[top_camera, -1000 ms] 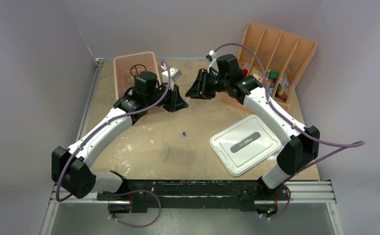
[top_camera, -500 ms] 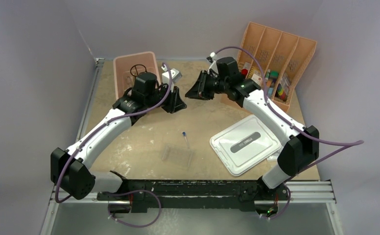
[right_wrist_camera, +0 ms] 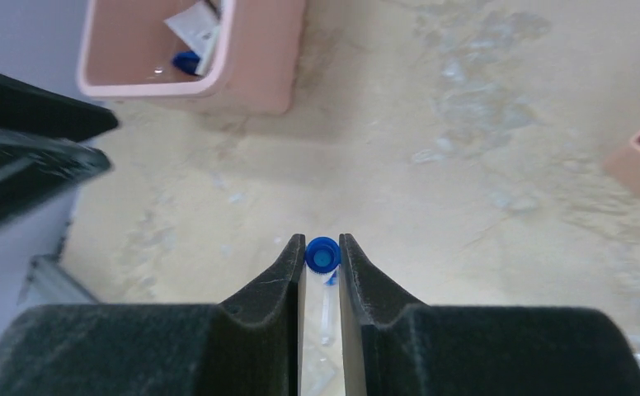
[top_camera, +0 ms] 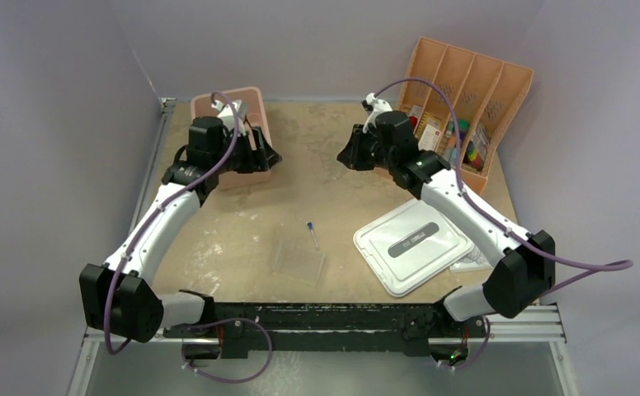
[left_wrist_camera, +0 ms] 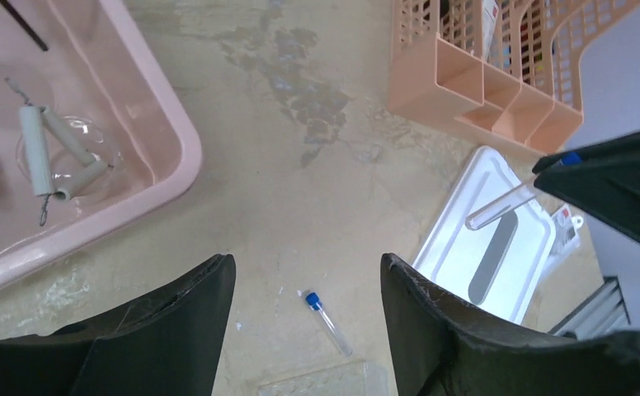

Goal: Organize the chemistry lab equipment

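The tube's clear end sticks out, so my right gripper will move back and down onto the clear plastic tray's far corner nearer the pink bin to release the tube.
My right gripper [right_wrist_camera: 322, 241] is shut on the cap of a blue-capped tube [right_wrist_camera: 322, 256]. The left wrist view shows this held tube [left_wrist_camera: 502, 206] sticking out clear-end first, above the table. In the top view the right gripper [top_camera: 348, 155] hovers mid-table at the back. A second blue-capped tube [top_camera: 311, 234] lies on the table beside the clear plastic tray [top_camera: 298, 262]. My left gripper [left_wrist_camera: 307, 262] stands open and empty, just right of the pink bin [left_wrist_camera: 176, 140]. A wire triangle [left_wrist_camera: 53, 153] lies in that bin, and a blue-based piece [right_wrist_camera: 186, 59] shows there too.
An orange divider rack [top_camera: 473, 91] with small items stands at the back right. A white lid [top_camera: 413, 242] lies flat at the front right. The pink bin [top_camera: 255, 103] sits at the back left, with a white packet [right_wrist_camera: 197, 29] inside.
My left gripper swung left to the pink bin and opened. The right gripper closed on the tube and drew back rightward.
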Robot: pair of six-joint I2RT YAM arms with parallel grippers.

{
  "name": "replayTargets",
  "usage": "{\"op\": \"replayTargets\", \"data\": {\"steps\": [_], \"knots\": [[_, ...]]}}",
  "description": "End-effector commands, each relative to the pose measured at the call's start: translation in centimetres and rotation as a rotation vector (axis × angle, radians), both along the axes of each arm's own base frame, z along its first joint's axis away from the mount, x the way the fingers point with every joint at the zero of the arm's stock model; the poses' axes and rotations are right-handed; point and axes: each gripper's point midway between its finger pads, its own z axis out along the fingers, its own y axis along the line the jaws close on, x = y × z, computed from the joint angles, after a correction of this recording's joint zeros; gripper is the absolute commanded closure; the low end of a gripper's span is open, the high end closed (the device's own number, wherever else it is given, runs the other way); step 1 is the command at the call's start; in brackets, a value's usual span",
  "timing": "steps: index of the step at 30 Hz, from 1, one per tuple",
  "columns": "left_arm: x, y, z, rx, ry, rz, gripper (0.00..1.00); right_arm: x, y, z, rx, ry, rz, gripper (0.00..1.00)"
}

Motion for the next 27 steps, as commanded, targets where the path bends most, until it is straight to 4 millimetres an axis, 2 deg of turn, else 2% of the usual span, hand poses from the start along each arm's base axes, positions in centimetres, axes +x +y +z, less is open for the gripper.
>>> {"op": "replayTargets", "data": {"steps": [1,4,8,11,17,20,24,27], "knots": [[0.3,1.1,1.3,-0.073,0.032,0.131,0.38,0.3,-0.4,1.7,-0.135,-0.234,-0.014,0.84],[0.9,3.6,1.6,-0.020,0.046,0.274,0.39,-1.8,2.4,1.6,-0.199,-0.333,0.057,0.84],[1.9,7.5,4.1,0.018,0.009,0.473,0.37,-4.5,5.5,0.7,-0.191,-0.406,0.141,0.84],[2.6,9.0,5.5,0.030,0.010,0.551,0.36,-6.3,7.3,-0.2,-0.198,-0.440,0.194,0.84],[3.3,9.9,6.1,0.007,0.069,0.608,0.36,-9.9,11.5,-2.2,-0.207,-0.497,0.360,0.85],[3.4,9.3,6.7,-0.022,0.082,0.576,0.36,-12.5,13.9,-3.2,-0.174,-0.531,0.522,0.85],[3.3,8.5,6.7,-0.050,0.109,0.551,0.37,-14.5,15.2,-5.5,-0.183,-0.518,0.629,0.85],[3.1,8.6,6.7,-0.049,0.113,0.554,0.37,-14.8,15.6,-7.2,-0.196,-0.514,0.648,0.85]]}}
